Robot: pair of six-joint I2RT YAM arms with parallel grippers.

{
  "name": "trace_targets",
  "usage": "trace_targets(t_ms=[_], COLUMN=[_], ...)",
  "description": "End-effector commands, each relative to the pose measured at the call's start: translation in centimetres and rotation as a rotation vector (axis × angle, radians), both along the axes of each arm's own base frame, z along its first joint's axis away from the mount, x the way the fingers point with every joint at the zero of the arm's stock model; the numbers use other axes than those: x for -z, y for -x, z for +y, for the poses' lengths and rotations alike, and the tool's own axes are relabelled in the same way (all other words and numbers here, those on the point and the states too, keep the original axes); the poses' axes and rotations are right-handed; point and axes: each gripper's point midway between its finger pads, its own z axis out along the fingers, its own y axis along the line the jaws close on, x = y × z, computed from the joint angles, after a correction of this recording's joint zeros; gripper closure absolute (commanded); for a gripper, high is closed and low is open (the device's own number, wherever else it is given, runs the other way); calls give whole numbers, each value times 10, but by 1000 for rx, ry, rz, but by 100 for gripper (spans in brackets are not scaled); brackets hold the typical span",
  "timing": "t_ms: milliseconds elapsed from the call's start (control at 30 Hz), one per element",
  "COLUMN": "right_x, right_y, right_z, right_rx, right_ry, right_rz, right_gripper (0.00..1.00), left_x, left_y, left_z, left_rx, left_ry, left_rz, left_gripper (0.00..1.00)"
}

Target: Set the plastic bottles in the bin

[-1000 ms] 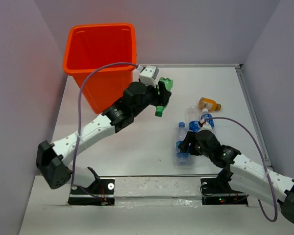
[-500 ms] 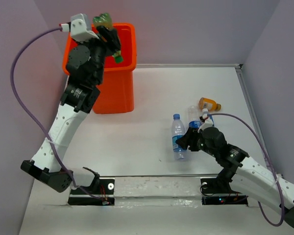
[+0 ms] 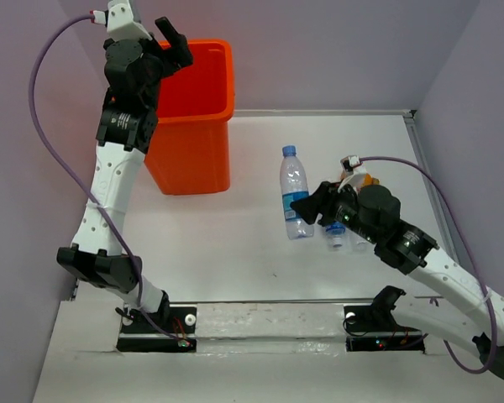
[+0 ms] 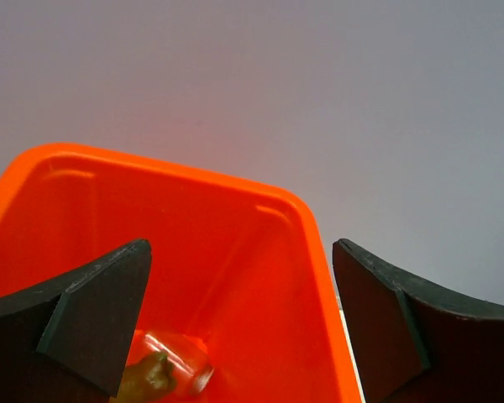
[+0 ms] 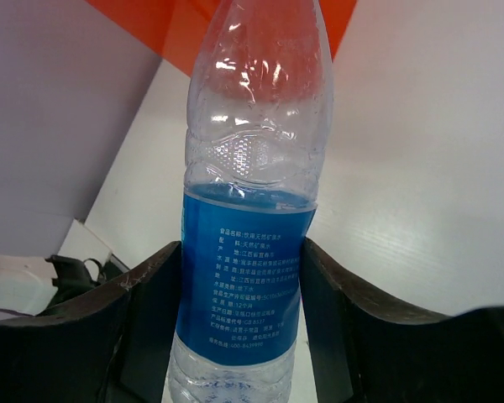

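I should raise my right gripper outward and to the left in the top view, over the orange bin's opening (image 3: 196, 82), to release there, because the sides of the bin are tall.
My left gripper (image 3: 173, 42) hangs open above the orange bin (image 3: 193, 126). In the left wrist view the left gripper (image 4: 239, 327) has nothing between its fingers, and a green bottle (image 4: 155, 376) lies blurred deep inside the bin (image 4: 260, 277). The right gripper (image 3: 307, 210) is shut on a clear bottle with a blue label and cap (image 3: 293, 180), holding it above the table near the middle. In the right wrist view both pads press the label of that bottle (image 5: 244, 277). Another clear bottle (image 3: 336, 238) lies under the right wrist. An orange bottle (image 3: 370, 178) peeks out behind it.
Purple walls close in the white table on the left, back and right. A raised edge (image 3: 420, 159) runs along the table's right side. The left arm's purple cable (image 3: 46, 109) loops out to the left of the bin.
The left arm swung up from the table to above the bin and opened, and the green bottle dropped in. The right gripper closed on the clear bottle and lifted it.
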Motion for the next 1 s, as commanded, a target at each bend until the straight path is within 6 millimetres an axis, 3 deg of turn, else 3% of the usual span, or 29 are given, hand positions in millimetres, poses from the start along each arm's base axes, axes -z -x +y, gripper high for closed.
trace_targets(t_ms=[0, 33, 67, 100, 133, 200, 233, 267, 300, 333, 367, 400, 433, 500, 533, 567, 600, 633, 667, 700, 733, 767, 800, 833, 867, 900, 933, 967], right_x=[-86, -111, -122, -124, -150, -167, -163, -187, -192, -187, -216, -224, -223, -237, -265, -272, -265, -290, -296, -282, -286, -309, -292, -292, -316, -289, -288, -285], right_y=[-16, -19, -24, -33, -36, -46, -59, -62, -67, -78, -75, -78, -89, -98, -99, -104, -118, -118, -123, -140, -146, -147, -166, -173, -172, -195, -203, -210], right_z=[19, 20, 22, 30, 33, 40, 51, 53, 58, 68, 73, 77, 87, 96, 96, 101, 117, 117, 122, 139, 145, 146, 163, 170, 170, 192, 199, 205], right_rx=[-48, -48, -45, -46, -47, -48, -53, -49, -51, -55, -76, -80, -84, -84, -76, -75, -87, -78, -77, -83, -82, -71, -72, -69, -58, -65, -61, -56], right_ry=[-75, -91, -94, -78, -95, -89, -54, -74, -67, -42, -85, -92, -76, -79, -104, -107, -95, -127, -137, -120, -127, -163, -147, -156, -198, -177, -185, -189], right_rz=[-218, -281, -307, -318, -387, -434, -441, -481, -494, -489, -549, -569, -583, -612, -668, -681, -677, -729, -744, -728, -739, -781, -760, -761, -807, -771, -775, -779], right_gripper=[46, 46, 46, 46, 46, 46, 46, 46, 46, 46, 46, 46, 46, 47, 47, 47, 47, 47, 47, 46, 46, 46, 46, 46, 46, 46, 46, 39], left_x=[-57, -50, -46, -15, -23, -2, 31, 32, 65, 79, 81, 94, 124, 157, 170, 181, 200, 210, 217, 233, 240, 247, 259, 265, 276, 273, 273, 271], left_y=[80, 96, 107, 107, 136, 152, 152, 174, 176, 183, 203, 210, 212, 230, 235, 240, 248, 252, 255, 256, 256, 256, 257, 256, 256, 256, 258, 259], left_z=[-9, -11, -17, -25, -31, -38, -44, -44, -53, -54, -55, -58, -61, -69, -72, -75, -80, -82, -83, -85, -85, -85, -86, -86, -86, -87, -89, -91], left_rx=[148, 179, 227, 272, 337, 396, 422, 452, 494, 508, 542, 566, 588, 661, 684, 708, 751, 771, 783, 792, 792, 795, 799, 798, 793, 801, 813, 824], left_ry=[62, 81, 86, 86, 104, 108, 105, 103, 94, 89, 85, 81, 77, 75, 71, 72, 73, 69, 63, 62, 61, 58, 56, 47, 53, 60, 59, 52], left_rz=[-153, -156, -158, -100, -144, -119, -52, -73, -7, 13, -8, 8, 65, 112, 133, 153, 187, 205, 211, 246, 258, 270, 295, 304, 327, 316, 316, 306], left_gripper=[1, 1, 1, 1, 1, 1, 1, 1, 1, 1, 1, 1, 1, 1, 1, 1, 1, 1, 1, 1, 1, 1, 1, 1, 1, 1, 1, 1])
